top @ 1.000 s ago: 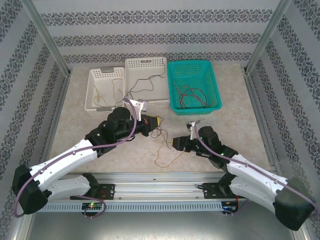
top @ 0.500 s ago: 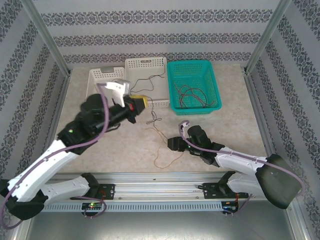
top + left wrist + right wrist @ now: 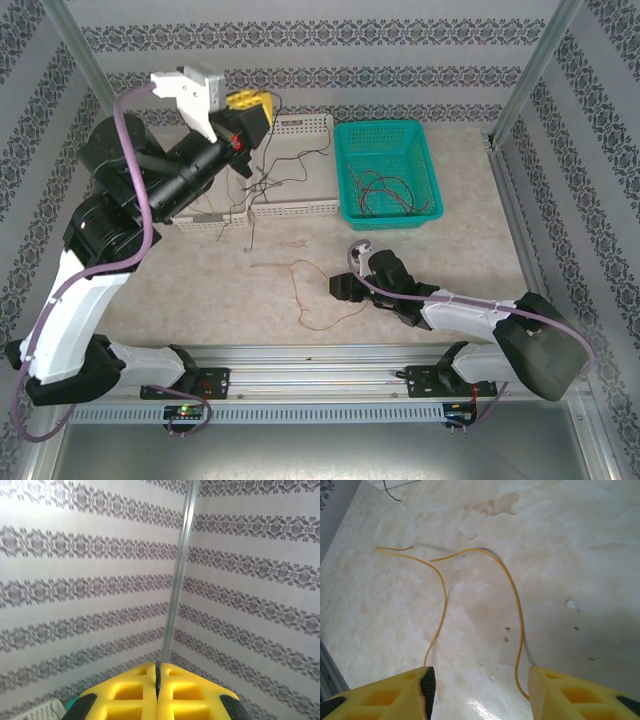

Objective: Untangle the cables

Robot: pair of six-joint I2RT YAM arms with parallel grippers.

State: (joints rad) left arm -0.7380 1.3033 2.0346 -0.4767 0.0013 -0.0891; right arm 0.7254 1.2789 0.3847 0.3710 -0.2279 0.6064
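Note:
The thin dark cable [image 3: 250,232] in my raised left gripper goes down into the back-centre white basket [image 3: 306,165] for release next, as that basket already holds dark wires.
My left gripper [image 3: 252,103] is raised high over the white baskets, shut on a thin dark cable [image 3: 250,232] that hangs down to the table; the dark strand shows pinched between the yellow fingertips [image 3: 157,680]. An orange cable [image 3: 300,292] lies loose in curves on the table. My right gripper [image 3: 338,288] sits low beside it, open, and the orange cable [image 3: 518,610] runs across the table between its fingers [image 3: 480,680] without being gripped. More red and dark cables [image 3: 385,190] lie in the teal basket [image 3: 430,170].
A white basket [image 3: 295,208] at the back centre holds dark wires. Another white basket [image 3: 205,222] is partly hidden behind my left arm. Patterned walls and metal posts [image 3: 95,75] close in the table on three sides.
My left arm has swung up and back, lifting the dark cable away from the orange one. The orange cable stayed on the table. My right gripper stayed low and open, shifting slightly left.

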